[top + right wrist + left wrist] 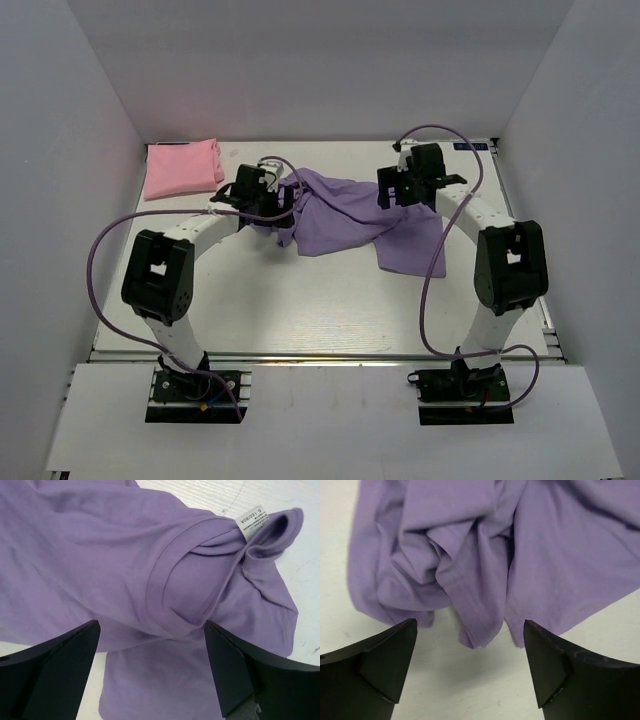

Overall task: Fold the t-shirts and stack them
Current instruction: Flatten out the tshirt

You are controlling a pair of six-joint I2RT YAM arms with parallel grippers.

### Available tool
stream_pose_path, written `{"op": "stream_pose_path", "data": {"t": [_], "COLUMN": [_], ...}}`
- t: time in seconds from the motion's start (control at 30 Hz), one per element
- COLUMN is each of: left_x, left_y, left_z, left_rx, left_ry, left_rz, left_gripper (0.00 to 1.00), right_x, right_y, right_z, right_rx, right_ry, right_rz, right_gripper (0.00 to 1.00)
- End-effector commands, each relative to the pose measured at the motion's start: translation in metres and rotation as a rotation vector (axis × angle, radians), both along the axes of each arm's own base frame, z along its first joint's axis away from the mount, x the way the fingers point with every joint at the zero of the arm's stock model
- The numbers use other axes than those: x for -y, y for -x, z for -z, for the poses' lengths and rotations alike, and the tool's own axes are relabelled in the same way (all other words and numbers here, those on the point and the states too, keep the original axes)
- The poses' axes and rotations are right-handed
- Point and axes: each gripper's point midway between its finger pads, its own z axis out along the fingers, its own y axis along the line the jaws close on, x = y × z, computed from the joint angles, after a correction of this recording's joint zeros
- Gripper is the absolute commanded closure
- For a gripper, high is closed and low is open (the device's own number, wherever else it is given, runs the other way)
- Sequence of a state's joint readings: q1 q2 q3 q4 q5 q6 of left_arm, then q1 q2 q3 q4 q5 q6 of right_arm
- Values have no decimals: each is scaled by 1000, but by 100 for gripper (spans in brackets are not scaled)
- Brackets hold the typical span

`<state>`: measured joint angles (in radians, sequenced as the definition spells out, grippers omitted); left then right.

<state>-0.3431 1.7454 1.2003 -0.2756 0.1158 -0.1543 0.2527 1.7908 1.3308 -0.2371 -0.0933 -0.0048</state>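
The bunched fold's near tip (284, 240) (479, 636) lies below, centered between my left gripper's open fingers. I will bring that gripper down onto it and pinch it.
The lavender-purple t-shirt (350, 220) lies crumpled at the back middle of the table. The pink t-shirt (182, 168) lies folded at the back left corner. My left gripper (262, 195) is open and empty over the purple shirt's left edge; in the left wrist view a bunched fold (475, 605) hangs between its fingertips (395, 650). My right gripper (405, 190) is open and empty above the shirt's right part; in the right wrist view the collar (170, 590) and its white neck label (252, 517) lie just ahead of its fingertips (225, 660).
White walls (80, 150) enclose the table on the left, back and right. Purple cables (100, 240) loop from both arms over the table. The arm bases (195, 385) stand at the near edge.
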Motion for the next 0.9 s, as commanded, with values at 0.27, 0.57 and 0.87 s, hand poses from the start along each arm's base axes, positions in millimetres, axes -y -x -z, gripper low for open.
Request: {"op": "stream_pose_path", "data": {"t": [0.27,0.57,0.87], "left_x": [16,22,-4], "left_y": [26,28,8], "left_z": [47,66,-1], "left_rx": [-140,-187,0], "left_ry": [25,44,27], "left_rz": [66,80,-48], "left_gripper": [15,76,100], "right_x": [7,-8,4], "right_y": [-18,-13,-30], "right_z": [41,58,13], "right_rx": [-65,-106,-21], "right_ry": [103,63,29], "right_rz": [46,-21,133], "right_gripper": [13,50,100]}}
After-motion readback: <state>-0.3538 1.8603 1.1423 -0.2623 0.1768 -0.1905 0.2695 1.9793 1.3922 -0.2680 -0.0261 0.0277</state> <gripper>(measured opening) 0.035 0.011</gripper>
